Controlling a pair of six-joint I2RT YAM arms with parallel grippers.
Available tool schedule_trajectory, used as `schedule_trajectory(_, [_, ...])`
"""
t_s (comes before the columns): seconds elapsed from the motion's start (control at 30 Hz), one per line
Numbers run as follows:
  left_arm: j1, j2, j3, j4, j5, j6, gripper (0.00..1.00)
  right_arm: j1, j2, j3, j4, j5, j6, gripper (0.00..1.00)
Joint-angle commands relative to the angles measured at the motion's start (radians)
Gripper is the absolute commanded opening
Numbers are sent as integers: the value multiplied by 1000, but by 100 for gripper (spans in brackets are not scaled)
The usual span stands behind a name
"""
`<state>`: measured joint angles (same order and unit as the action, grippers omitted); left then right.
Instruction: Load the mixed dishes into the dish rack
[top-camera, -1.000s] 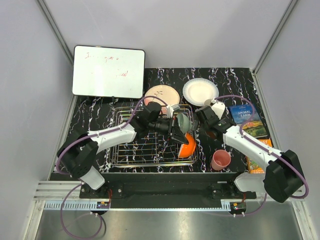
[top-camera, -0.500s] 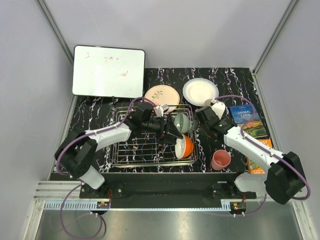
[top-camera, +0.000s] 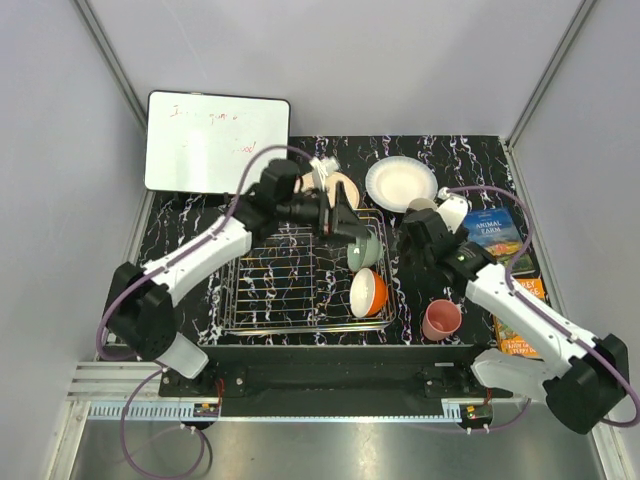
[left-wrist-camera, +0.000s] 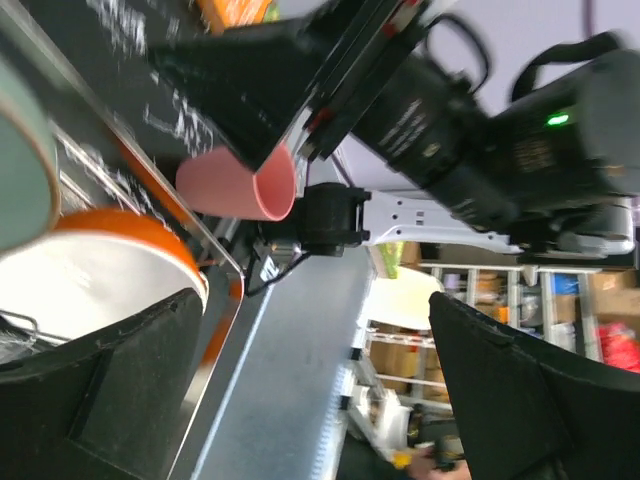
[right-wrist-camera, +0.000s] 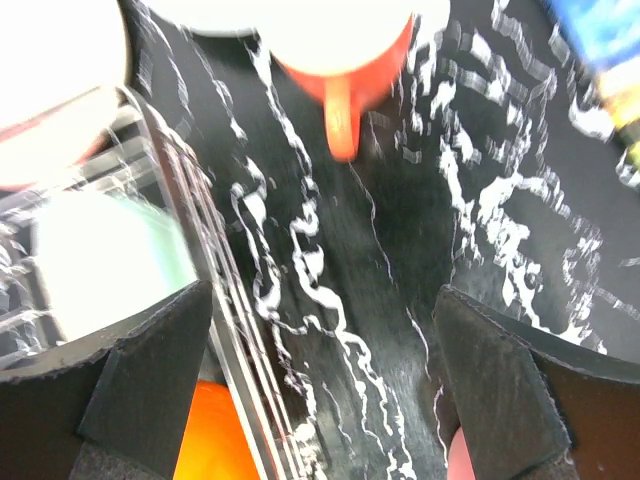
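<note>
The white plate is still outside the rack, so next I will move my right gripper outward past the orange mug and down, turning it, onto the white plate's mug-side rim (top-camera: 433, 190).
The dish rack (top-camera: 270, 290) holds a pale green bowl (top-camera: 362, 250) and a white-inside orange bowl (top-camera: 368, 292) at its right end. My left gripper (top-camera: 345, 218) hangs open and empty above the rack's back right corner, over the edge of the pink-cream plate (top-camera: 322, 190). The left wrist view looks between the open fingers (left-wrist-camera: 100, 380) at the orange bowl (left-wrist-camera: 90, 270) and pink cup (left-wrist-camera: 240, 185). The white plate (top-camera: 400, 183) lies behind. My right gripper (right-wrist-camera: 330, 380) is open over bare mat, the orange mug (right-wrist-camera: 340, 50) ahead of it. The pink cup (top-camera: 441, 320) stands front right.
A white whiteboard (top-camera: 215, 142) leans at the back left. Colourful books (top-camera: 495, 240) lie along the right edge of the marbled black mat. The rack's right rim (right-wrist-camera: 215, 300) runs close beside my right gripper's left finger.
My left gripper opened and let go of the orange bowl, which now rests in the rack. The left arm then rose and swung back toward the pink-cream plate. The right arm shifted slightly.
</note>
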<state>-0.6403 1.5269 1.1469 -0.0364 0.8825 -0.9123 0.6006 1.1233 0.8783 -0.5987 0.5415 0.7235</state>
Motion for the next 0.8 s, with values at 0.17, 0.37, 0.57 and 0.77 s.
schedule_trajectory(0.17, [364,-62,486,-564,79,525,99,-53,-214,18,333,259,-87,100])
schedule_trajectory(0.37, [639,9,597,-951,-41,869,99,-379,-30,151,332,-23,-70,100])
schedule_trajectory(0.57, [725,4,485,-1034,-320,1050,99,-607,286,352,327,-280,-46,100])
schedule_trajectory(0.77, [732,-4,366,-1022,-372,1121,99,-677,552,522,315,-518,-24,96])
